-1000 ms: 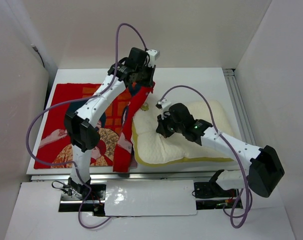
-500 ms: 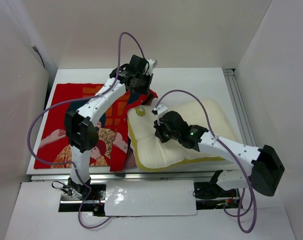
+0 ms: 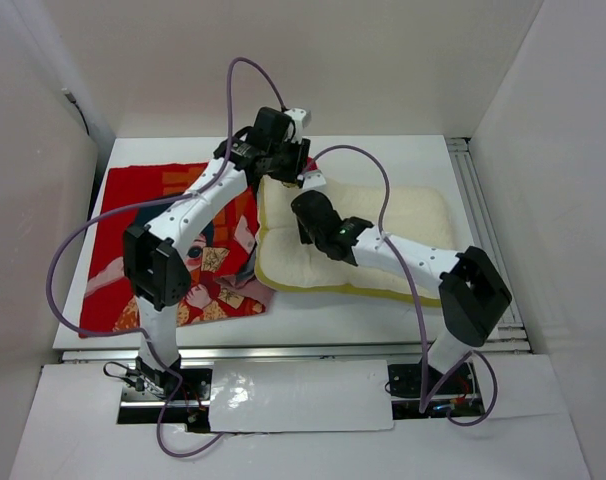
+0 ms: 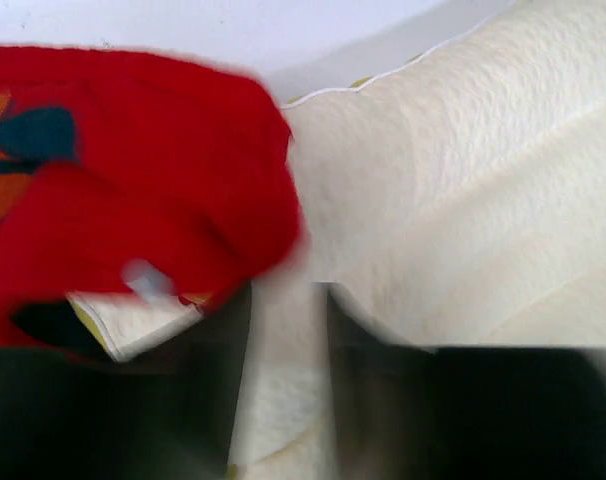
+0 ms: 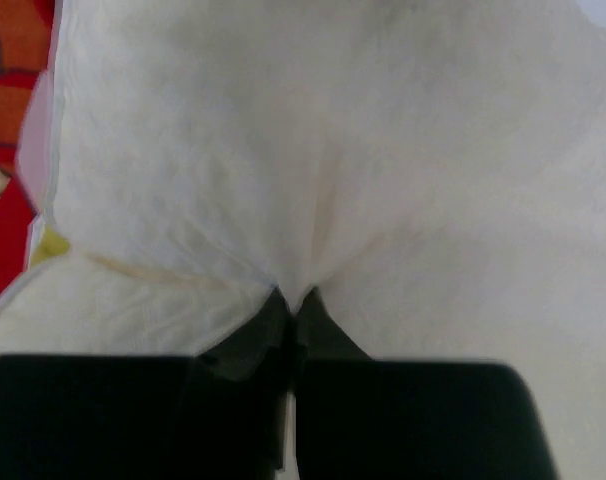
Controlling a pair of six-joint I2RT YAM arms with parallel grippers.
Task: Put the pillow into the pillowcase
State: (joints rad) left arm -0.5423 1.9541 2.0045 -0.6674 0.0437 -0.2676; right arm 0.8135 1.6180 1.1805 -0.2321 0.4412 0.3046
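Note:
My left gripper will move back and down next, from the far corner of the pillow onto the pillowcase's rumpled red edge [image 3: 249, 270].
The red pillowcase [image 3: 118, 215] lies flat on the left half of the table, its right edge rumpled against the pillow. The cream pillow [image 3: 413, 220] lies to its right. My left gripper [image 3: 283, 160] hovers over the pillow's far left corner; in the left wrist view it [image 4: 288, 290] is open, with only pillow [image 4: 463, 180] showing between its fingers [image 4: 223, 350]. A blurred fold of pillowcase [image 4: 133, 180] hangs just left of them, over a cream corner. My right gripper [image 3: 308, 210] is shut, pinching a pucker of pillow [image 5: 333, 150] at its tips [image 5: 295, 298]. Pillowcase [image 5: 8, 90] shows at that view's left edge.
White walls enclose the table on the left, back and right. A metal rail [image 3: 480, 220] runs along the table's right edge. Purple cables loop above both arms. Bare table [image 3: 383, 155] lies behind the pillow.
The left gripper opened and let go of the lifted pillowcase edge, which dropped down. The right gripper dragged the pillow left and toward the back, up to the pillowcase.

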